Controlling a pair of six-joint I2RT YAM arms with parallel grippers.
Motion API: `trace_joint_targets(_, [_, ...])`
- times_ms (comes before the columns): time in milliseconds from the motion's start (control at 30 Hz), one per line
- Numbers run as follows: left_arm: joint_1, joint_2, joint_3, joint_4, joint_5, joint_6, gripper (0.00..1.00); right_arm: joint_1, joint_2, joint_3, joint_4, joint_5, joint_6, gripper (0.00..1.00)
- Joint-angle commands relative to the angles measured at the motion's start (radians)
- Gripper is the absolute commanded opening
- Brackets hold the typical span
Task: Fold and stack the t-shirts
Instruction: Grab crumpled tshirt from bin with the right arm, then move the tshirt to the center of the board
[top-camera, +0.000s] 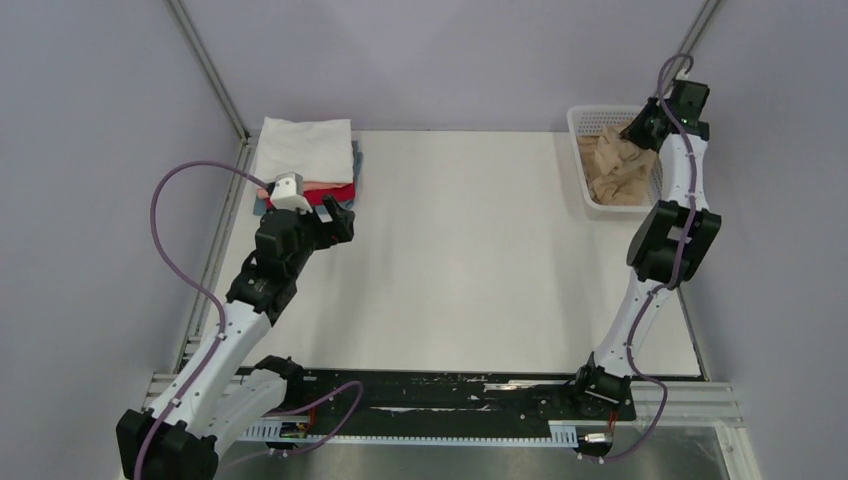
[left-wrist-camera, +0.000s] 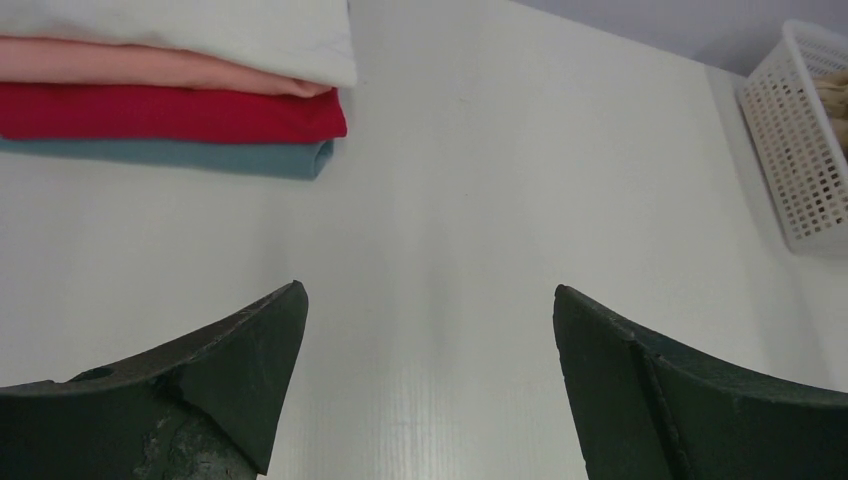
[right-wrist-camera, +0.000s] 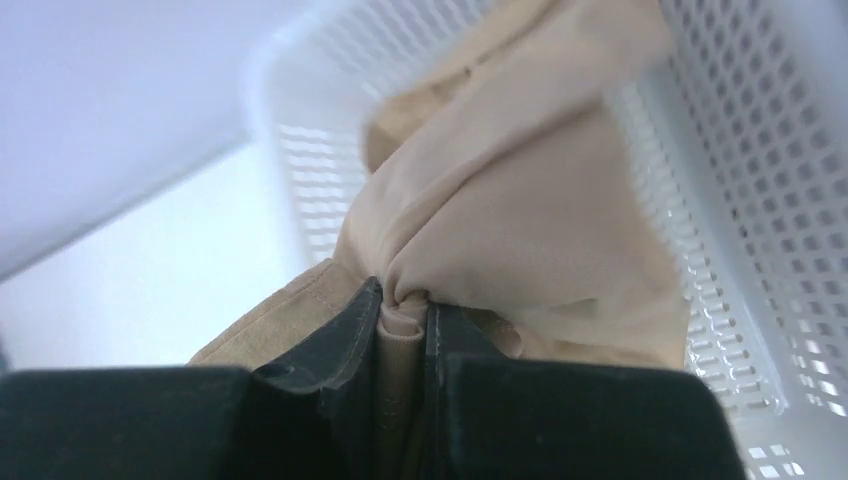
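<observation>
My right gripper lifts the crumpled t-shirt out of the basket (top-camera: 585, 116) next, then brings the t-shirt back and down over the table's empty middle.
A tan t-shirt (top-camera: 618, 165) lies crumpled in the white mesh basket (top-camera: 585, 116) at the back right. My right gripper (top-camera: 640, 130) is shut on a bunched fold of the tan t-shirt (right-wrist-camera: 520, 210), with cloth pinched between the fingers (right-wrist-camera: 350, 330). A stack of folded t-shirts (top-camera: 305, 160) sits at the back left: white on top, then pink, red and blue-grey (left-wrist-camera: 180, 100). My left gripper (top-camera: 335, 222) is open and empty, just in front of and right of the stack, above the bare table (left-wrist-camera: 430, 300).
The basket wall (right-wrist-camera: 760, 200) closes in on the right gripper's right side. The basket also shows at the far right of the left wrist view (left-wrist-camera: 800, 140). Metal frame posts (top-camera: 205, 65) stand at the back corners.
</observation>
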Motion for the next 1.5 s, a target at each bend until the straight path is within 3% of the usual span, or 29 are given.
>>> trace_joint_targets(0, [-0.001,-0.048,-0.021,0.038,0.009,-0.023,1.00,0.011,-0.327,-0.002,0.199,-0.143,0.012,0.00])
trace_joint_targets(167, [-0.001,-0.066,-0.041,0.051,0.019,-0.033,1.00,0.076,-0.467,-0.016,0.235,-0.300,0.017,0.00])
trace_joint_targets(333, [-0.001,-0.061,-0.043,0.049,0.030,-0.038,1.00,0.225,-0.567,-0.022,0.253,-0.433,-0.002,0.00])
trace_joint_targets(600, [-0.001,-0.107,-0.056,0.011,-0.024,-0.070,1.00,0.557,-0.682,-0.098,0.263,-0.456,-0.015,0.00])
trace_joint_targets(767, [-0.001,-0.136,-0.047,-0.058,-0.113,-0.121,1.00,0.701,-0.810,-0.370,0.264,-0.366,-0.047,0.03])
trace_joint_targets(867, [-0.001,-0.147,-0.045,-0.086,-0.143,-0.149,1.00,0.707,-0.908,-0.661,0.278,-0.368,-0.004,0.10])
trace_joint_targets(967, [-0.001,-0.141,-0.043,-0.126,-0.164,-0.169,1.00,0.696,-0.977,-0.940,0.285,-0.240,-0.015,0.26])
trace_joint_targets(1067, [-0.001,-0.110,-0.049,-0.136,-0.151,-0.184,1.00,0.634,-0.994,-1.125,0.270,-0.040,0.039,0.57])
trace_joint_targets(1167, [-0.002,-0.053,-0.054,-0.120,-0.046,-0.178,1.00,0.613,-0.988,-1.149,0.152,0.292,0.076,0.81])
trace_joint_targets(1233, [-0.001,-0.011,-0.066,-0.080,0.068,-0.167,1.00,0.613,-1.002,-1.142,0.095,0.384,0.082,0.97])
trace_joint_targets(1400, [-0.011,0.121,-0.081,0.062,0.391,-0.165,1.00,0.613,-1.104,-1.233,0.126,0.355,0.136,1.00])
trace_joint_targets(1467, [-0.028,0.176,-0.084,0.089,0.442,-0.169,1.00,0.613,-1.156,-1.305,0.149,0.297,0.147,1.00])
